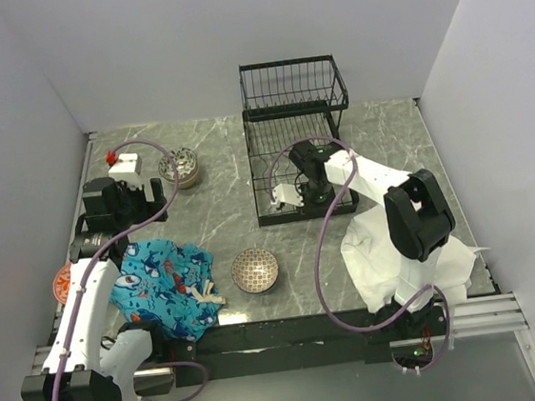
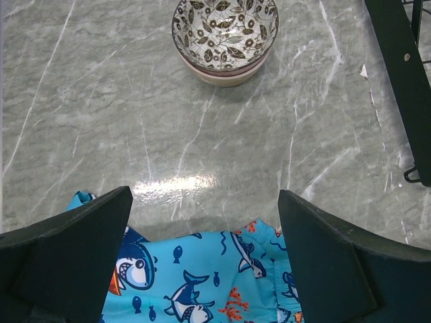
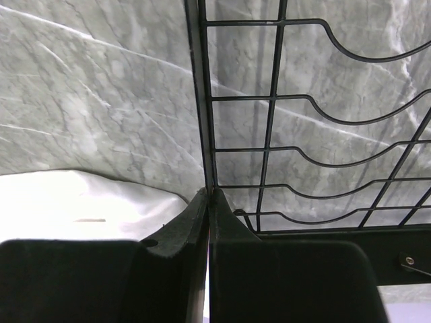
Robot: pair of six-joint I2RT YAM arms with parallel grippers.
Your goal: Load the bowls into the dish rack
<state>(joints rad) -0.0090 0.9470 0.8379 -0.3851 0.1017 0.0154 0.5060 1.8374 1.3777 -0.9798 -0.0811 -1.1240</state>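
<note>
My right gripper pushes outward toward the back wall next, sliding the rack's near frame bar (image 1: 332,211) (image 3: 206,158) along before releasing it, since the shut fingers hold that bar.
The black wire dish rack (image 1: 296,154) stands at the back middle; its frame shows in the right wrist view (image 3: 201,101) and at the right edge of the left wrist view (image 2: 404,81). No bowl shows in it. A leaf-patterned bowl (image 1: 184,166), seemingly stacked on another, sits left of the rack and shows far ahead in the left wrist view (image 2: 224,30). A second patterned bowl (image 1: 255,270) sits near the front middle. My left gripper (image 1: 152,195) (image 2: 205,195) is open and empty above a blue shark cloth. My right gripper (image 1: 313,196) (image 3: 210,195) is shut on the rack's frame wire.
The blue shark-print cloth (image 1: 166,283) (image 2: 202,276) lies at the front left. A white cloth (image 1: 399,263) (image 3: 81,208) lies at the front right under the right arm. A red dish (image 1: 60,280) sits at the left edge. Walls enclose the table.
</note>
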